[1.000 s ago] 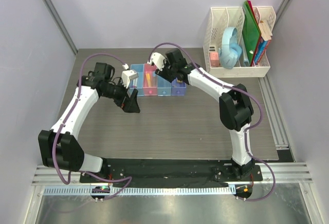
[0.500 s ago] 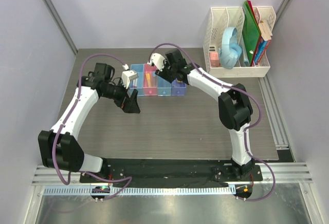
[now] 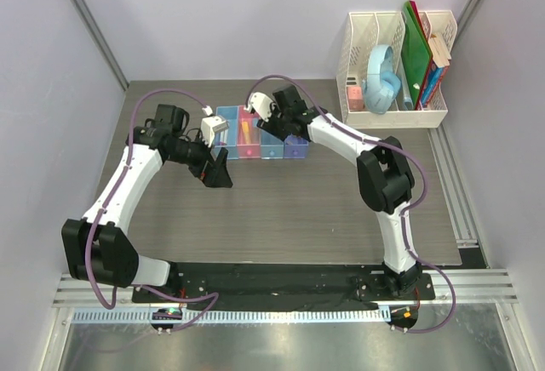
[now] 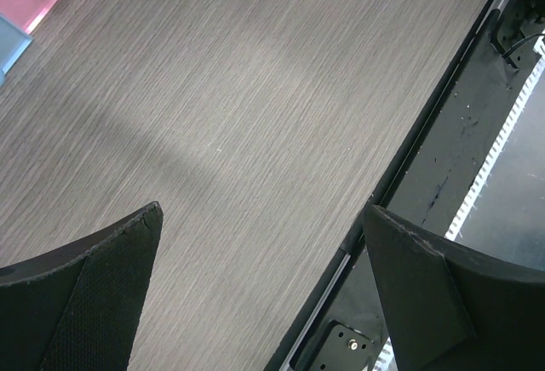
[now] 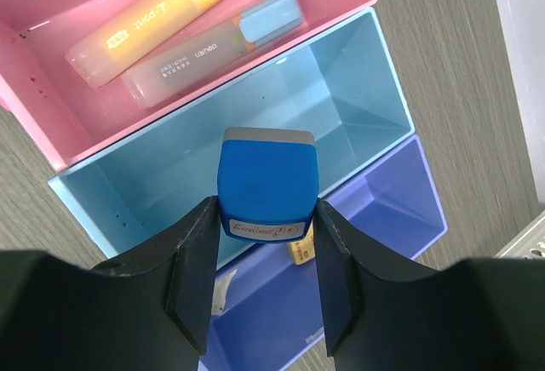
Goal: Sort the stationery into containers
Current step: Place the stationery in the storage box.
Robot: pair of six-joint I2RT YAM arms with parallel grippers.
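The robot's right gripper should next go down over the light blue bin (image 5: 341, 99), a little toward the pink bin (image 5: 85, 5), and then open.
My right gripper (image 5: 264, 243) is shut on a blue wedge-shaped piece (image 5: 269, 184) with a white "Excellent" label, held above the light blue bin (image 5: 341, 99) next to the purple-blue bin (image 5: 400, 209). The pink bin (image 5: 85, 5) holds a yellow marker (image 5: 162, 9) and a pale blue stick (image 5: 213, 43). A small beige block (image 5: 300, 248) lies in the purple-blue bin. In the top view the bin row (image 3: 255, 133) sits at mid-table under the right gripper (image 3: 274, 120). My left gripper (image 4: 264, 252) is open and empty over bare table, near the row's left end (image 3: 218, 171).
A tall white mesh file rack (image 3: 393, 116) with green folders, books and a pale blue object stands at the back right. The table's front edge and black base rail (image 4: 443, 184) show in the left wrist view. Grey walls close in on both sides.
My right gripper has moved a little down with the blue piece. The left arm has not moved.
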